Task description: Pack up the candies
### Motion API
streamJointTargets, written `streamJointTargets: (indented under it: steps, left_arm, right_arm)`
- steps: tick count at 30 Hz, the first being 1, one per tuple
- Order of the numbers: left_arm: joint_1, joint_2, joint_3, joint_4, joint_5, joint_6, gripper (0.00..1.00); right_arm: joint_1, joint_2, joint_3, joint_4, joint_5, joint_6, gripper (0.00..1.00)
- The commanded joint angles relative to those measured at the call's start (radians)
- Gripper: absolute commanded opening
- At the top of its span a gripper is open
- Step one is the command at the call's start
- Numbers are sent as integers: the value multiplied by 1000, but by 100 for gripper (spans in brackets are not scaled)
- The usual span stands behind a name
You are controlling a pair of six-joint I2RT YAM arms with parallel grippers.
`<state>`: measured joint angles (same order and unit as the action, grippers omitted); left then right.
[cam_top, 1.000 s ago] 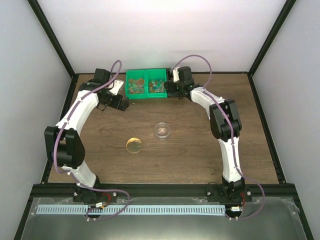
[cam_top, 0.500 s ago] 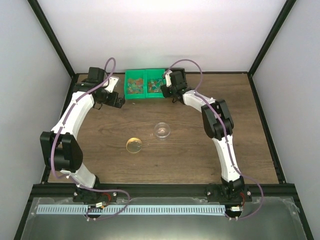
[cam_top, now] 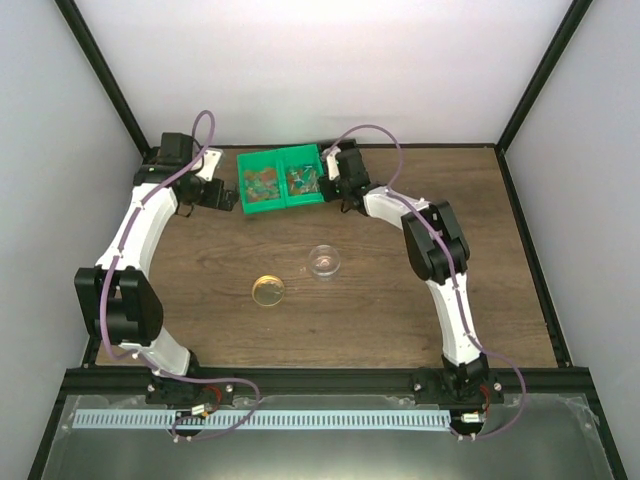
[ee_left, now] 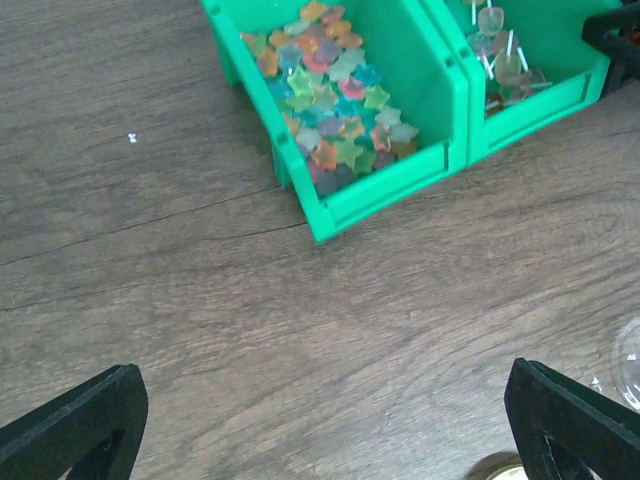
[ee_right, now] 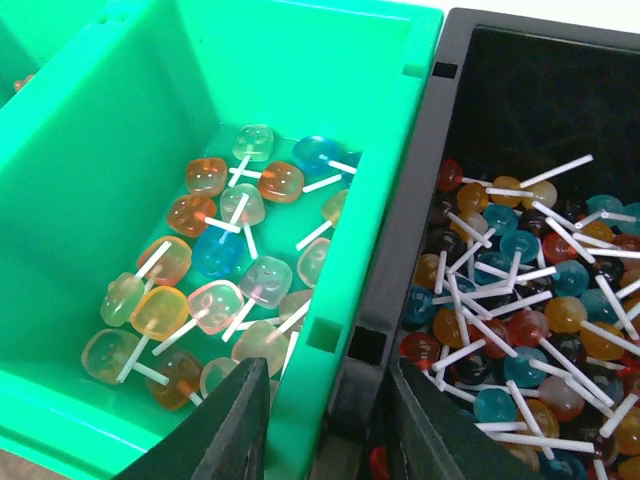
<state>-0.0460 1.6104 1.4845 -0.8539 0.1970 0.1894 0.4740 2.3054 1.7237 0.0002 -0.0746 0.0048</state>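
Observation:
Both bins sit by the bar. My right gripper will drag the pinched sides of the green and black bins back toward the clear jar next, then release them.
The candies [ee_left: 330,100] are small star-shaped sweets in mixed colours, heaped in the left compartment of the green bin [cam_top: 280,203] at the back of the table. Its right compartment holds lollipops [ee_right: 220,270]. In the right wrist view my right gripper [ee_right: 325,420] straddles the green bin's right wall [ee_right: 360,240] and the touching wall of a black bin [ee_right: 430,200] full of lollipops. Its jaws are closed against those walls. My left gripper [ee_left: 320,440] hangs open over bare wood just left of the green bin, holding nothing.
A clear round jar [cam_top: 324,261] stands mid-table with a round gold lid [cam_top: 268,290] lying to its left. The green bin sits slightly skewed. Black frame rails border the table's back and sides.
The right gripper's jaws have closed on the bin wall and the green bin has slid left and turned a little. The left arm has drawn back to the left, still open.

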Motion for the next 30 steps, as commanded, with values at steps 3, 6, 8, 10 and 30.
streamJointTargets:
  steps: [3, 6, 8, 10, 30]
  left_arm:
    - [11, -11, 28, 18, 30, -8, 100]
    - [15, -6, 33, 18, 35, -8, 100]
    - [19, -9, 31, 24, 47, -6, 100]
    - [20, -13, 26, 29, 53, -6, 100]
    - [21, -23, -13, 108, 84, -23, 100]
  right_arm:
    - [65, -98, -122, 9, -97, -1, 26]
    - [77, -140, -197, 40, -139, 6, 26]
    - [82, -167, -241, 52, -181, 14, 26]
    - [89, -198, -290, 71, -228, 13, 26]
    - [133, -396, -569, 120, -409, -57, 30]
